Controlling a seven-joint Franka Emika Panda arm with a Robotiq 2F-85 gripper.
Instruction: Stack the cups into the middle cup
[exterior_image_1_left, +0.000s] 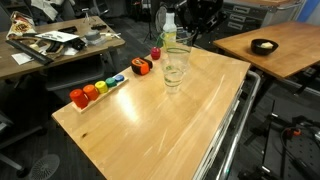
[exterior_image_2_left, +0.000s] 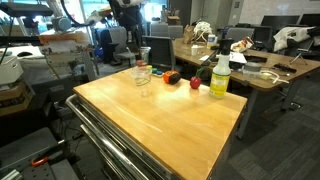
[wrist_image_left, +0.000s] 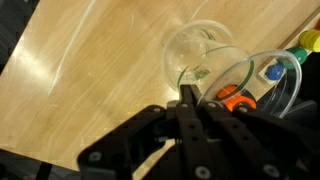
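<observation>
My gripper should lower the held cup, still tilted above, into the opening of the standing cup (exterior_image_1_left: 174, 74) and release its rim.
My gripper (wrist_image_left: 190, 97) is shut on the rim of a clear cup (wrist_image_left: 250, 85) and holds it tilted, just above and beside another clear cup (wrist_image_left: 198, 50) that stands on the wooden table. In both exterior views the held cup (exterior_image_1_left: 180, 45) (exterior_image_2_left: 146, 55) hangs just over the standing cup (exterior_image_1_left: 174, 74) (exterior_image_2_left: 144, 80) near the table's far edge. The gripper (exterior_image_1_left: 190, 33) (exterior_image_2_left: 134, 45) comes down from above. I cannot tell whether a third cup sits nested in the standing one.
A yellow-green bottle (exterior_image_1_left: 168, 36) (exterior_image_2_left: 220, 76) with a black spray top stands near the cups. Red and orange toy pieces (exterior_image_1_left: 141, 67) (exterior_image_2_left: 172, 77) and a row of coloured pieces (exterior_image_1_left: 90, 92) lie along the table (exterior_image_1_left: 150, 125) edge. Desks with clutter stand around.
</observation>
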